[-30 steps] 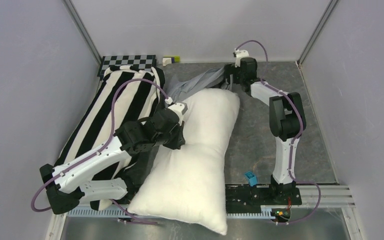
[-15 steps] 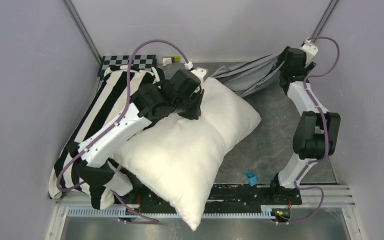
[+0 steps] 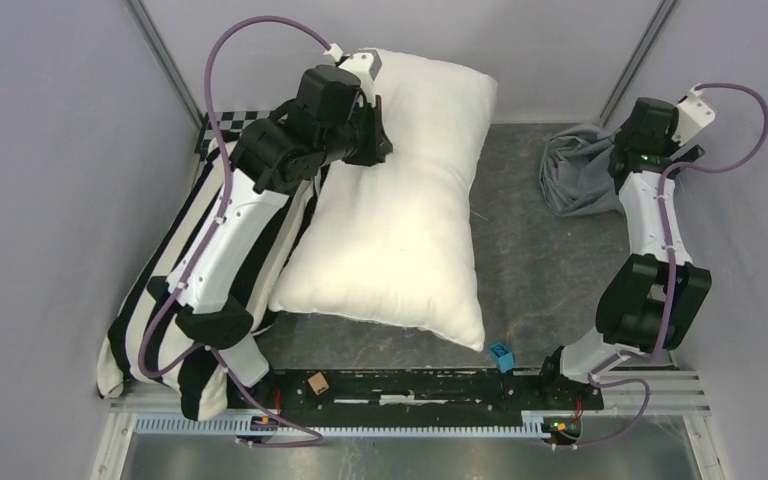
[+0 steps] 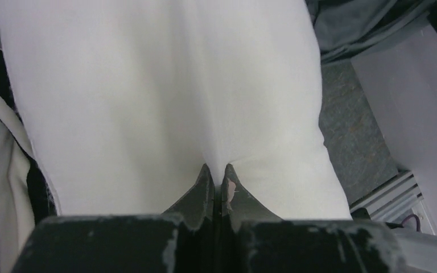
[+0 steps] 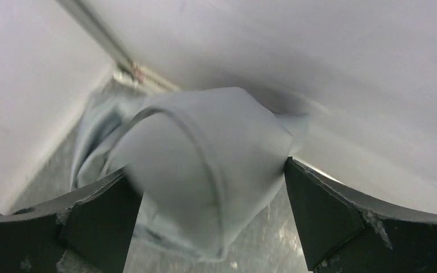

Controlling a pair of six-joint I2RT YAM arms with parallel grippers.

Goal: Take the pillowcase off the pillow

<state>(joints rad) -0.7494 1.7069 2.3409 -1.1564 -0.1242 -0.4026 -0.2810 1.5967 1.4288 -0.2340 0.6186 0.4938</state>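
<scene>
I need to lower my left gripper next toward the right in the top view, toward the open tabletop, and let go, because the bare pillow hangs over the striped one.
The plain white pillow (image 3: 400,220) is bare and tilted up, its far end raised against the back wall. My left gripper (image 3: 372,140) is shut on a pinch of the pillow's white fabric (image 4: 216,114); its fingers (image 4: 206,185) are pressed together on it. The light blue-grey pillowcase (image 3: 575,175) lies crumpled in a heap on the table at the back right, apart from the pillow. My right gripper (image 3: 650,150) hovers at the heap's right side. In the right wrist view the right gripper (image 5: 205,170) is wide open, with loose pillowcase fabric (image 5: 193,142) between its jaws.
The long black-and-white striped pillow (image 3: 210,230) lies along the left side under my left arm. A checkerboard (image 3: 222,124) sits at the back left. A small blue block (image 3: 501,355) and a brown cube (image 3: 315,382) rest near the front rail (image 3: 410,388). Walls close in on three sides.
My left arm has swung the pillow up and toward the back wall. My right gripper has moved right, opened and let the stretched pillowcase fall into a heap.
</scene>
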